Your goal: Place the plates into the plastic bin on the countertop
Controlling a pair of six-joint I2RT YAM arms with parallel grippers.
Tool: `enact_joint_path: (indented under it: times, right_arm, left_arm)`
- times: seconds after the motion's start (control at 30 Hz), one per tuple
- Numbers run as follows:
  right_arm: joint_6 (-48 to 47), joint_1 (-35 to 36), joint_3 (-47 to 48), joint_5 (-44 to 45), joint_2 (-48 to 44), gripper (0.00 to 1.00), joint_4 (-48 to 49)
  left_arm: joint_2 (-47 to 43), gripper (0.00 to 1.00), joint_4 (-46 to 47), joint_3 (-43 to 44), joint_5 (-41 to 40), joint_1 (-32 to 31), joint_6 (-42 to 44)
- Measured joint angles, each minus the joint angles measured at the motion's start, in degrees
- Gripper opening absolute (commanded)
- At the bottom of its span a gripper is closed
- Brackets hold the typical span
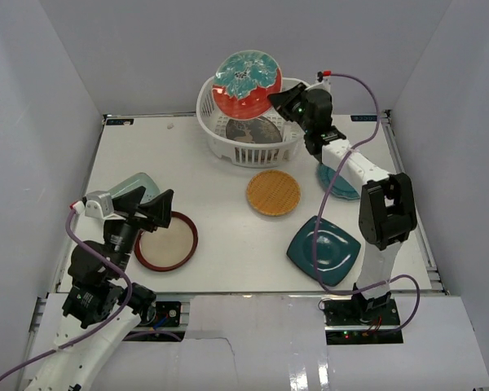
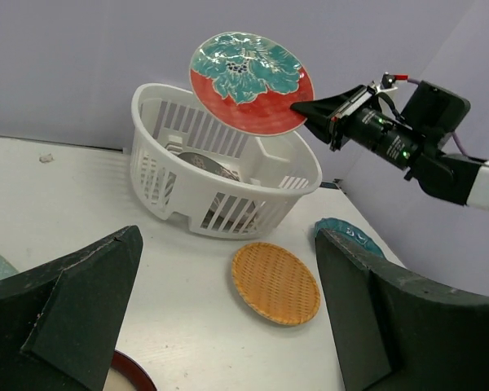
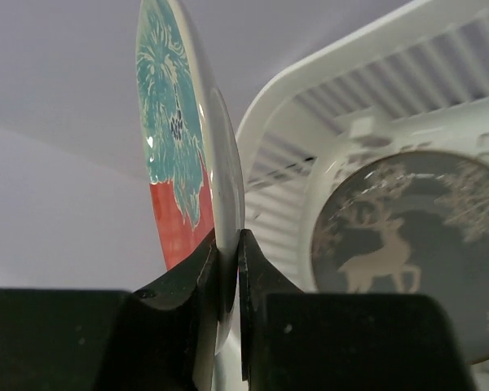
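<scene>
The teal-red floral plate still hangs above the white bin, so next my right gripper should go down toward the grey deer plate (image 1: 253, 129) inside and release the held rim.
My right gripper (image 1: 279, 101) is shut on the rim of the teal-red floral plate (image 1: 246, 83), holding it tilted above the white plastic bin (image 1: 220, 145). The pinch shows in the right wrist view (image 3: 228, 248). The grey deer plate (image 1: 253, 129) lies in the bin, also seen in the right wrist view (image 3: 407, 244). My left gripper (image 1: 151, 208) is open and empty over the red-rimmed beige plate (image 1: 166, 242). The orange woven plate (image 1: 273, 192), dark teal square plate (image 1: 324, 249), teal scalloped plate (image 1: 340, 182) and pale green oblong plate (image 1: 135, 186) lie on the countertop (image 1: 220, 236).
Pale grey walls enclose the countertop on three sides. The right arm's upright link (image 1: 385, 213) stands to the right of the scalloped and square plates. In the left wrist view the orange woven plate (image 2: 275, 282) lies between my fingers, with the bin (image 2: 228, 171) beyond.
</scene>
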Motion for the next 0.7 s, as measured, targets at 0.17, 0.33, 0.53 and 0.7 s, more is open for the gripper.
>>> enact_joint_path:
  times: [0.17,0.33,0.53,0.7]
  right_arm:
    - [-3.1,-5.2,11.8,-0.5,7.9,0.08,-9.4]
    - [-4.8,-5.4,14.5,-1.7,13.0,0.08,-16.5]
    - [-5.0,-4.1,14.2,-3.2,15.5,0.13,-23.1]
    - [-4.1,-3.7,14.2,-3.8,15.5,0.43,-21.6]
  left_arm:
    - [0.5,0.98,0.0,-0.1,0.4,0.0,-0.1]
    - [0.7,0.98,0.0,-0.1,0.5,0.0,-0.2]
    - [1.0,0.98,0.0,-0.1,0.7,0.0,-0.2]
    - [1.0,0.98,0.2,-0.1,0.7,0.0,-0.2]
